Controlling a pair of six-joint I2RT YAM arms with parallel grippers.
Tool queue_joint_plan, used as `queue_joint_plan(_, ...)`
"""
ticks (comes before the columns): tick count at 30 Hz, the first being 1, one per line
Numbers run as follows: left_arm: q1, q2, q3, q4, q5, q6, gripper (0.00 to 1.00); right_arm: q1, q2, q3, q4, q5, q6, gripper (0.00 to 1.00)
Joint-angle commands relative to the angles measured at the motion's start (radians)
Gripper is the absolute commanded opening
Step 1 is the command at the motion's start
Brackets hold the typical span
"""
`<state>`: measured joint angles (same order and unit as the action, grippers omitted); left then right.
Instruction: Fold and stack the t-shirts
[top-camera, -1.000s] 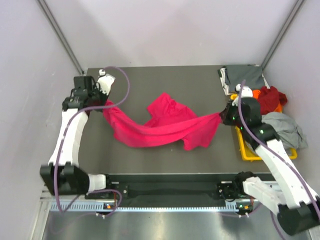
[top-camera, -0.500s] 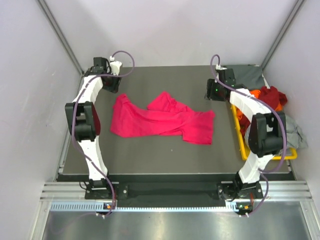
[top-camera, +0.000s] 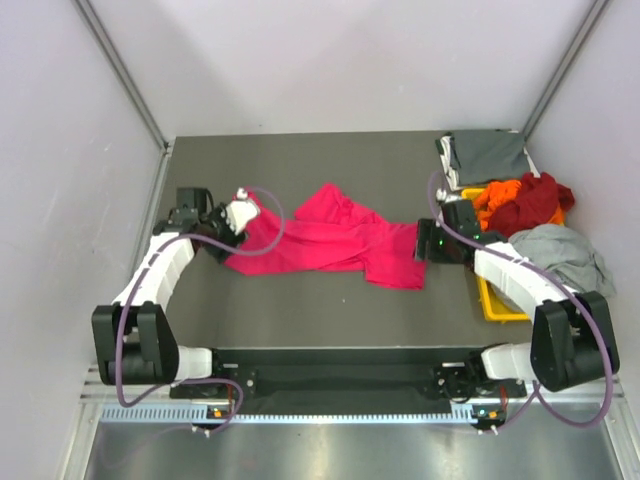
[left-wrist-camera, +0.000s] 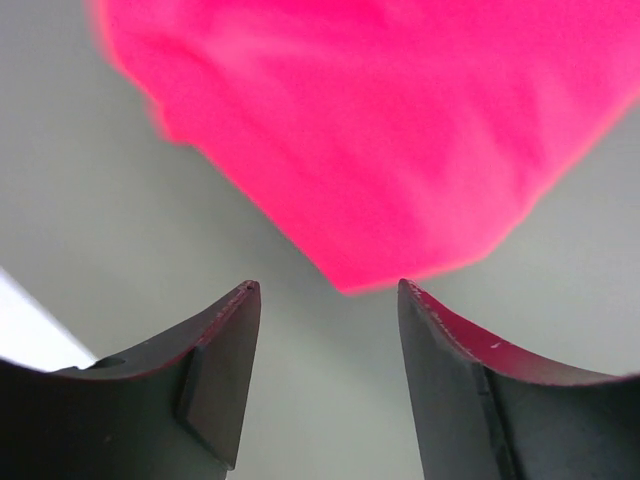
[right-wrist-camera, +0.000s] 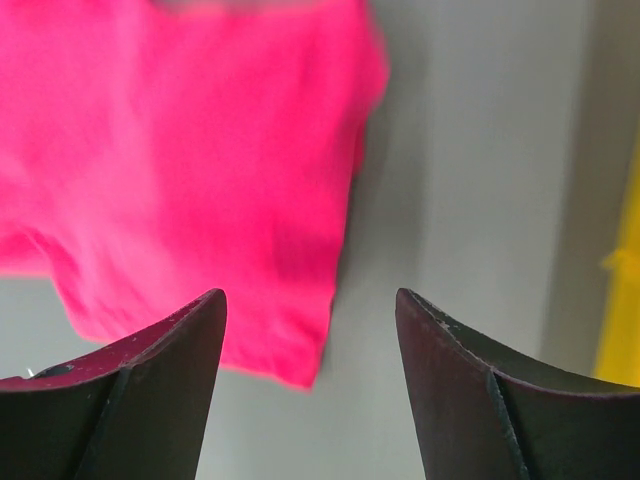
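The robot's right gripper will next go down and move back to close on the pink shirt's near corner (top-camera: 421, 286) (right-wrist-camera: 302, 380) by the bin, since that corner sticks out between its open fingers.
A magenta-pink t-shirt (top-camera: 330, 240) lies crumpled in a long band across the middle of the table. My left gripper (top-camera: 228, 238) hovers at the shirt's left end, open and empty (left-wrist-camera: 325, 290); a corner of the pink cloth (left-wrist-camera: 370, 130) lies just ahead of its fingertips. At the shirt's right end is my right gripper (top-camera: 422, 245), also open and empty (right-wrist-camera: 310, 295), with the pink hem (right-wrist-camera: 180, 170) lying beyond its left finger. A dark grey t-shirt (top-camera: 487, 155) lies flat at the back right.
A yellow bin (top-camera: 495, 300) stands at the right edge, also seen in the right wrist view (right-wrist-camera: 625, 310). Orange (top-camera: 497, 192), dark red (top-camera: 540, 200) and light grey (top-camera: 565, 255) shirts are heaped in it. Walls enclose the table on three sides.
Both grippers opened and let go of the pink shirt, which dropped from its stretched hang onto the table. The arms swung to the far side, then came back low beside the shirt's ends.
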<state>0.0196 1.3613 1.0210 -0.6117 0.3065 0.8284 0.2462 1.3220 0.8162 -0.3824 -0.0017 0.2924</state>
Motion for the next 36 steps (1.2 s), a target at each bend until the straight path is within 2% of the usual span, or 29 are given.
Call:
queue_joint_plan(1, -0.017, -0.059, -0.151, 0.109, -0.013, 0.207, 0.63, 0.051, -0.056, -0.098, 0.046, -0.014, 0.056, 0.68)
queue_joint_plan(6, -0.017, -0.062, -0.283, 0.251, -0.006, 0.278, 0.67, 0.085, -0.067, -0.179, 0.099, -0.014, 0.108, 0.64)
queue_joint_plan(8, -0.045, -0.028, -0.291, 0.259, -0.015, 0.293, 0.67, 0.09, -0.064, -0.201, 0.126, -0.023, 0.116, 0.6)
queue_joint_plan(9, -0.047, 0.013, -0.286, 0.271, -0.024, 0.294, 0.67, 0.096, -0.063, -0.206, 0.137, -0.041, 0.12, 0.56)
queue_joint_plan(12, -0.047, 0.073, -0.274, 0.302, -0.084, 0.275, 0.67, 0.097, -0.046, -0.226, 0.177, -0.061, 0.125, 0.52)
queue_joint_plan(15, -0.047, 0.127, -0.266, 0.282, -0.098, 0.299, 0.66, 0.099, -0.021, -0.233, 0.2, -0.066, 0.126, 0.4)
queue_joint_plan(16, -0.047, 0.143, -0.272, 0.285, -0.096, 0.302, 0.65, 0.097, -0.015, -0.236, 0.226, -0.081, 0.128, 0.33)
queue_joint_plan(18, -0.047, 0.169, -0.272, 0.276, -0.101, 0.304, 0.64, 0.096, 0.008, -0.241, 0.246, -0.115, 0.139, 0.27)
queue_joint_plan(20, -0.047, 0.185, -0.271, 0.279, -0.128, 0.281, 0.52, 0.093, 0.011, -0.232, 0.238, -0.116, 0.134, 0.15)
queue_joint_plan(21, -0.047, 0.186, -0.266, 0.277, -0.141, 0.267, 0.36, 0.082, -0.015, -0.23, 0.231, -0.106, 0.131, 0.06)
queue_joint_plan(22, -0.047, 0.179, -0.259, 0.258, -0.156, 0.223, 0.11, 0.077, -0.036, -0.229, 0.211, -0.1, 0.131, 0.02)
queue_joint_plan(23, -0.044, 0.167, -0.246, 0.235, -0.173, 0.197, 0.0, 0.071, -0.062, -0.226, 0.195, -0.095, 0.128, 0.0)
queue_joint_plan(26, -0.027, 0.072, -0.191, 0.111, -0.149, 0.126, 0.0, 0.061, -0.173, -0.178, 0.073, -0.089, 0.107, 0.0)
queue_joint_plan(29, 0.034, -0.075, -0.135, 0.032, -0.093, 0.058, 0.0, 0.061, -0.314, -0.112, -0.077, -0.074, 0.091, 0.0)
queue_joint_plan(32, 0.055, -0.194, -0.036, -0.13, -0.063, 0.026, 0.0, 0.061, -0.504, -0.016, -0.238, -0.04, 0.082, 0.0)
queue_joint_plan(33, 0.06, -0.223, 0.037, -0.242, -0.063, 0.018, 0.0, 0.061, -0.535, 0.013, -0.275, -0.037, 0.079, 0.0)
queue_joint_plan(36, 0.075, -0.24, 0.198, -0.434, -0.063, -0.009, 0.0, 0.061, -0.633, 0.144, -0.415, -0.046, 0.062, 0.0)
